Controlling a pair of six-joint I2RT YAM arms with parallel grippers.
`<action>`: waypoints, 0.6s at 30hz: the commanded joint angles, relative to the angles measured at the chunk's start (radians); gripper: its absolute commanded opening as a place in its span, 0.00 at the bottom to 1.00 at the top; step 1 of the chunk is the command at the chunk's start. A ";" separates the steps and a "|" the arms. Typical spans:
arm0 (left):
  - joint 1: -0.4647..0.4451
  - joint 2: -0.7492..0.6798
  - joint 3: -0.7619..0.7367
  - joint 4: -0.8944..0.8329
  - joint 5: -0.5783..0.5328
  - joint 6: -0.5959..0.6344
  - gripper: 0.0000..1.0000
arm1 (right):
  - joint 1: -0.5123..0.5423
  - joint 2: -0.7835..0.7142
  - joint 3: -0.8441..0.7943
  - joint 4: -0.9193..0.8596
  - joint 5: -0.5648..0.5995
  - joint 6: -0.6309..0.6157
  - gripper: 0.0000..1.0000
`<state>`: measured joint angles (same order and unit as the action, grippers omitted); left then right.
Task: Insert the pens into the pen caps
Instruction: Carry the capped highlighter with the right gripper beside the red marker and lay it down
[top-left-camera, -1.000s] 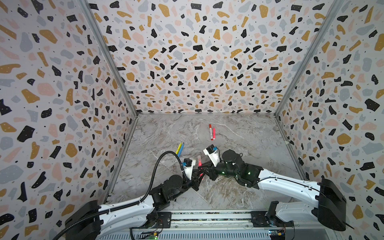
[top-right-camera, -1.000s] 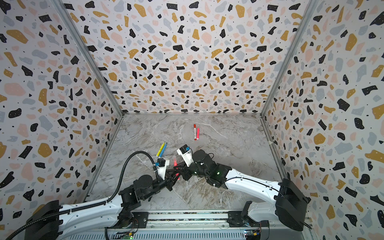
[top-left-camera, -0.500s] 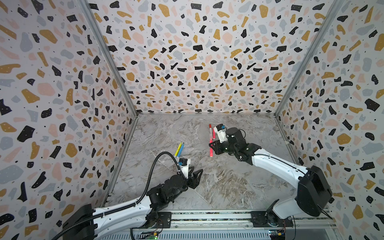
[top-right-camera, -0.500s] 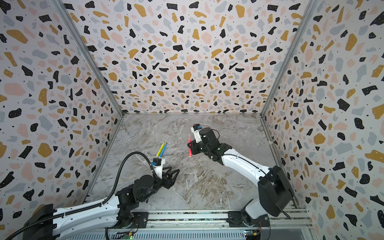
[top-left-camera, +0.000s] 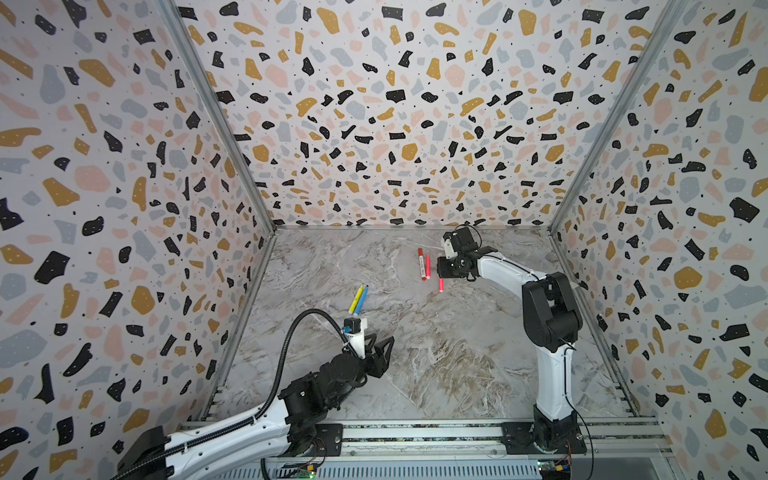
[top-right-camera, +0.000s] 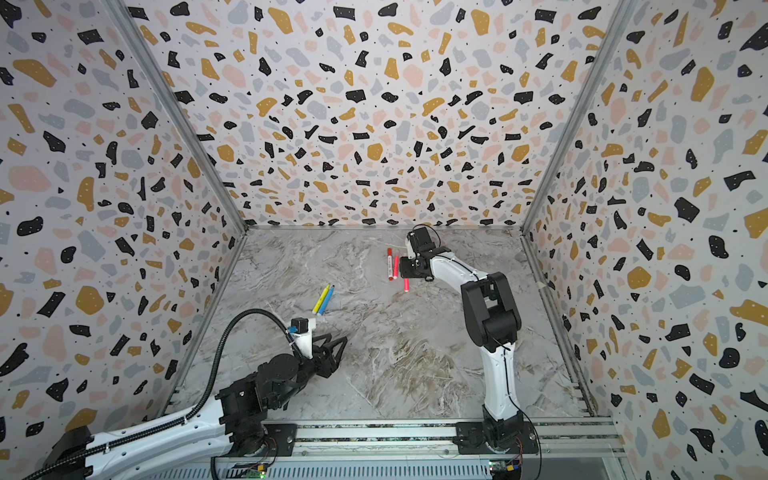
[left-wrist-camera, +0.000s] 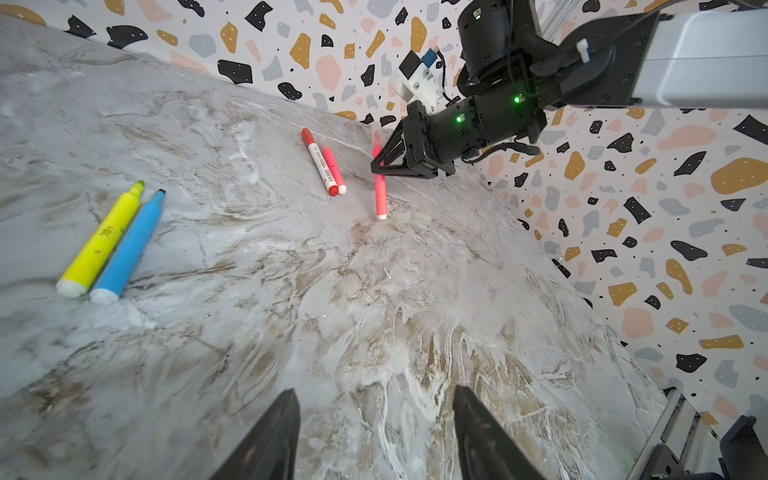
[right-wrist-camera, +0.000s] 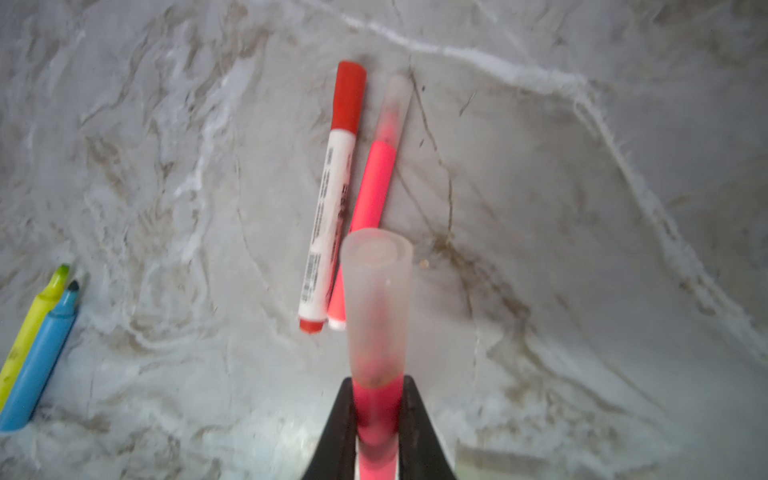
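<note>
Next, my right gripper moves outward and down and releases the pinkish-red pen, since the bare tabletop beside the second one lies that way.
My right gripper (right-wrist-camera: 377, 415) is shut on a pinkish-red pen (left-wrist-camera: 379, 195) that wears a clear cap (right-wrist-camera: 376, 299). The pen is held at a slant, its capped end raised and its white end at or just above the table. Beside it lie a white-bodied pen with a red cap (top-left-camera: 421, 264) and a second pinkish-red pen (top-left-camera: 428, 267) with a clear cap on. A yellow pen (left-wrist-camera: 102, 239) and a blue pen (left-wrist-camera: 129, 247) lie side by side on the left, tips bare. My left gripper (top-left-camera: 380, 347) hovers open and empty at the front.
The marble table (top-left-camera: 436, 365) is walled by terrazzo panels on three sides. A metal rail (top-left-camera: 415, 434) carrying both arm bases runs along the front edge. The right arm's elbow (top-left-camera: 548, 307) stands tall at the right.
My left gripper opened and drew back toward the front left. My right gripper carried the capped pinkish-red pen from the front middle to the back, beside the two red pens.
</note>
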<state>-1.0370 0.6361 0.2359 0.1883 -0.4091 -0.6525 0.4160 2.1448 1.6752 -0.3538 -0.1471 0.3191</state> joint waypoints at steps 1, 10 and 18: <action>0.000 -0.028 0.002 -0.019 -0.032 -0.013 0.59 | -0.012 0.055 0.147 -0.103 0.022 -0.016 0.09; 0.000 -0.058 0.021 -0.062 -0.039 -0.020 0.59 | -0.020 0.315 0.503 -0.236 0.010 0.010 0.12; -0.001 -0.097 0.011 -0.079 -0.055 -0.033 0.59 | -0.023 0.270 0.477 -0.194 -0.037 0.050 0.41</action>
<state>-1.0370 0.5541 0.2363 0.1047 -0.4339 -0.6750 0.3965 2.4817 2.1605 -0.5304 -0.1577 0.3508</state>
